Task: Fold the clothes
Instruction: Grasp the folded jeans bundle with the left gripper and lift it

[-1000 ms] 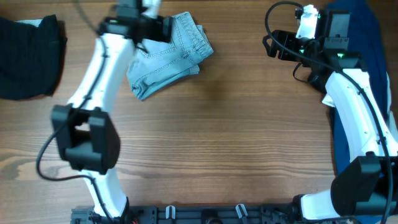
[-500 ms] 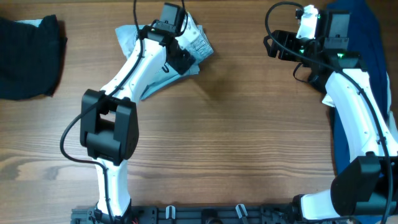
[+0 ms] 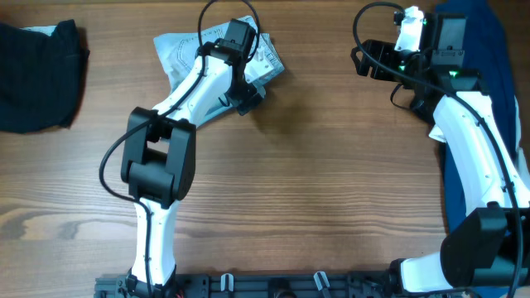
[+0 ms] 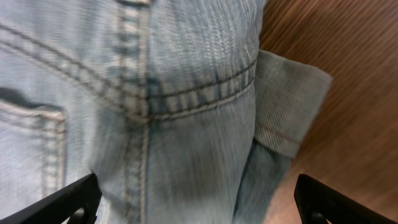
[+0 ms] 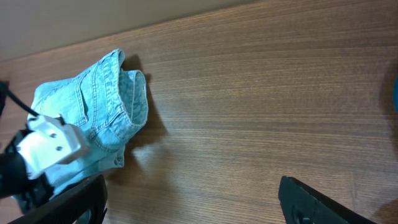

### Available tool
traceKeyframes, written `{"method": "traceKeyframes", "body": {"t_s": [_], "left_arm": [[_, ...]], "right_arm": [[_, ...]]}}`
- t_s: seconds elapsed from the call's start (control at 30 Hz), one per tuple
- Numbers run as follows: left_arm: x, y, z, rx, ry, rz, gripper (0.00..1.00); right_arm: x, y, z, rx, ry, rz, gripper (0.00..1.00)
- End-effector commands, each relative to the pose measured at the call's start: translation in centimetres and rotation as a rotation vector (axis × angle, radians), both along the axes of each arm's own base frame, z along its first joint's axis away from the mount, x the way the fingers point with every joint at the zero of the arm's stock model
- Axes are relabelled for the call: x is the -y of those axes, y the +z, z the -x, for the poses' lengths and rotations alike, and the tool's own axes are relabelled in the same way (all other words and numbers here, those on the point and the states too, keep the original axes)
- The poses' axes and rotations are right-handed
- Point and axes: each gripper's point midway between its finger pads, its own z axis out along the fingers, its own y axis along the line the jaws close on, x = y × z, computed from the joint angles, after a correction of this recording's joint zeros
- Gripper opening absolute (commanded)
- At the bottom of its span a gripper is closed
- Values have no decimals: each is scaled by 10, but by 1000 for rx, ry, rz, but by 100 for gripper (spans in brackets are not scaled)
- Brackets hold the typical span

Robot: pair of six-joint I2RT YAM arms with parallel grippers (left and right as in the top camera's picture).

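I will next move my left gripper down and slightly outward onto the denim around the crossed seams, because they are just below and outward of its spread fingers.
The light-blue denim shorts (image 3: 178,51) lie bunched at the far edge of the table, left of centre. My left gripper (image 3: 247,93) is open and low over their right side. In the left wrist view its fingers (image 4: 199,202) are spread wide, with denim seams, a pocket edge and a hemmed cuff (image 4: 289,106) between and ahead of them. The fingers do not grip the cloth. My right gripper (image 3: 364,62) is open and empty at the far right, above bare wood (image 5: 193,205). The shorts also show in the right wrist view (image 5: 93,118).
A black garment (image 3: 37,74) lies at the far left corner. A dark blue cloth (image 3: 489,50) lies along the right edge under the right arm. The left arm's white link (image 5: 50,146) crosses the shorts.
My left arm has swung right across the shorts to their lower right edge. The shorts are still in about the same place. The right arm has not moved.
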Motion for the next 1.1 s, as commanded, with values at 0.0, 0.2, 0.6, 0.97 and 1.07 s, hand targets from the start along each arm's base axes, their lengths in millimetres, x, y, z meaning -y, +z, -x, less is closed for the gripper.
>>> {"method": "traceKeyframes", "body": {"t_s": [0.0,0.2,0.6,0.97,1.07], "left_arm": [[1,-10,-2,-2,-18,-5,100],[2,-13,-2,-6,-11,-3,98],[-5,-51,-7,-20,12,-52,62],[-2,-52,-11,-4,82,-24,4],[-14,-37,-23,63,174,-52,4]], "right_arm": [[1,2,-4,16,4,21,89],[1,3,-4,20,4,20,89],[1,4,-6,27,4,21,88],[1,5,-6,31,4,21,88],[1,5,-6,30,4,21,88]]}}
